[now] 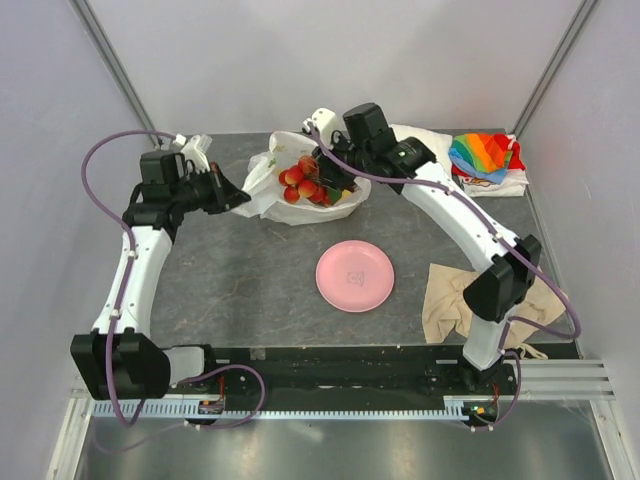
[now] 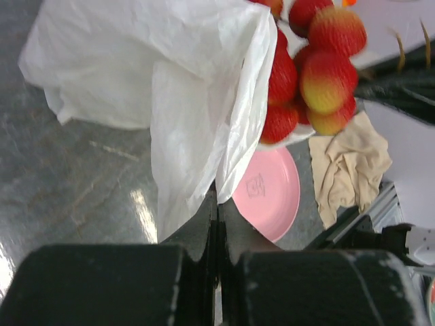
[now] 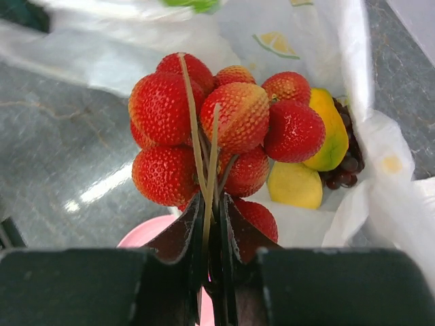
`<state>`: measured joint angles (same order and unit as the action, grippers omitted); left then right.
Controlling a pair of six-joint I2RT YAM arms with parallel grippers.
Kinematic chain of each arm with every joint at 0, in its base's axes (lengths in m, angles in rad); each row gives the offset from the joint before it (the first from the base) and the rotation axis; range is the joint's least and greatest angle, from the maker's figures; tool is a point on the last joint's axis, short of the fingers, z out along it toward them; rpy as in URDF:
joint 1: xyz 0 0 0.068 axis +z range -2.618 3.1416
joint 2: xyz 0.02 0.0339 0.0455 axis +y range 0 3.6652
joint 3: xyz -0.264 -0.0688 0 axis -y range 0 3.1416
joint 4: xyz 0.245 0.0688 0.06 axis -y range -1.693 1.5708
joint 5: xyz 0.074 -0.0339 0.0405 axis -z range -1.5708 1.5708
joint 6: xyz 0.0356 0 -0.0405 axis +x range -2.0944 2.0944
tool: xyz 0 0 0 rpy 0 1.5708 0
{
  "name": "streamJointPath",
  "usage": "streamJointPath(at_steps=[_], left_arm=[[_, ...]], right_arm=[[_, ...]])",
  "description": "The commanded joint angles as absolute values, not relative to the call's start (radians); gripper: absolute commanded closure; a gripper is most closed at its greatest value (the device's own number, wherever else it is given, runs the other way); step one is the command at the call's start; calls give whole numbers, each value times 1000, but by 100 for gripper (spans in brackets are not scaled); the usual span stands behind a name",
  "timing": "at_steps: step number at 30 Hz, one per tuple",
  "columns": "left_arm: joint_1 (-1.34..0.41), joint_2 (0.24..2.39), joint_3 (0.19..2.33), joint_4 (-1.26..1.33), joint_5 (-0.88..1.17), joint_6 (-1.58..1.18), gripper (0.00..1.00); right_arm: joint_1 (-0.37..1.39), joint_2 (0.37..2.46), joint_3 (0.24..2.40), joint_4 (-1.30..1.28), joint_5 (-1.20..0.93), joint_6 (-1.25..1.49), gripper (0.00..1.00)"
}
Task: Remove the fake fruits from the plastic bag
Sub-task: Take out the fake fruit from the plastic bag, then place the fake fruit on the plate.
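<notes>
My right gripper will move back and down next, over the empty pink plate (image 1: 355, 276) (image 3: 149, 231), which is below it and nearer my base. It will let go of the thin stems there.
The translucent white plastic bag (image 1: 268, 182) lies at the back of the table, mouth open toward the right. My left gripper (image 1: 238, 197) is shut on the bag's left edge (image 2: 197, 136), pinching the thin film. My right gripper (image 3: 216, 204) is shut on the stems of a red bumpy fruit cluster (image 3: 204, 129), which sits at the bag's mouth (image 1: 305, 182). Behind the cluster inside the bag lie a yellow lemon (image 3: 296, 185), an orange-green mango (image 3: 329, 132) and dark purple grapes (image 3: 346, 166).
A pink plate (image 1: 355, 275) rests mid-table in front of the bag. A beige cloth (image 1: 450, 300) lies at the right front, and a rainbow-coloured cloth (image 1: 482, 155) on white fabric sits at the back right.
</notes>
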<state>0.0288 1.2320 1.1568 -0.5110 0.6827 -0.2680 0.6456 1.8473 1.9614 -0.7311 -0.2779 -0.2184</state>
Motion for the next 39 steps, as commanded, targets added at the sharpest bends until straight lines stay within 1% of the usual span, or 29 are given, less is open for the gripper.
streamJointPath(at_steps=[1, 5, 8, 10, 12, 15, 21, 23, 26, 39], left_arm=[[32, 1288, 1255, -457, 692, -314, 98], [32, 1316, 1275, -453, 687, -316, 98], [32, 1324, 1279, -451, 686, -313, 98], [32, 1319, 1284, -449, 680, -305, 98], [32, 1305, 1279, -442, 660, -292, 98], [34, 1269, 1270, -446, 649, -270, 98], [34, 1216, 1243, -457, 643, -249, 98], [35, 1203, 1233, -457, 635, -241, 98], [48, 1193, 1230, -462, 634, -236, 98], [72, 1184, 1213, -463, 630, -230, 98]], right_arm=[[649, 1700, 2011, -772, -360, -259, 100], [667, 1599, 1994, -827, -426, -307, 100], [730, 1487, 1875, -835, -422, -408, 100], [791, 1436, 1751, -834, -385, -461, 100], [819, 1382, 1633, -830, -370, -521, 100], [836, 1341, 1512, -802, -356, -580, 100], [839, 1377, 1370, -729, -302, -604, 100], [839, 1387, 1297, -632, -237, -601, 100], [839, 1414, 1244, -551, -174, -612, 100], [839, 1494, 1143, -431, -89, -577, 100]])
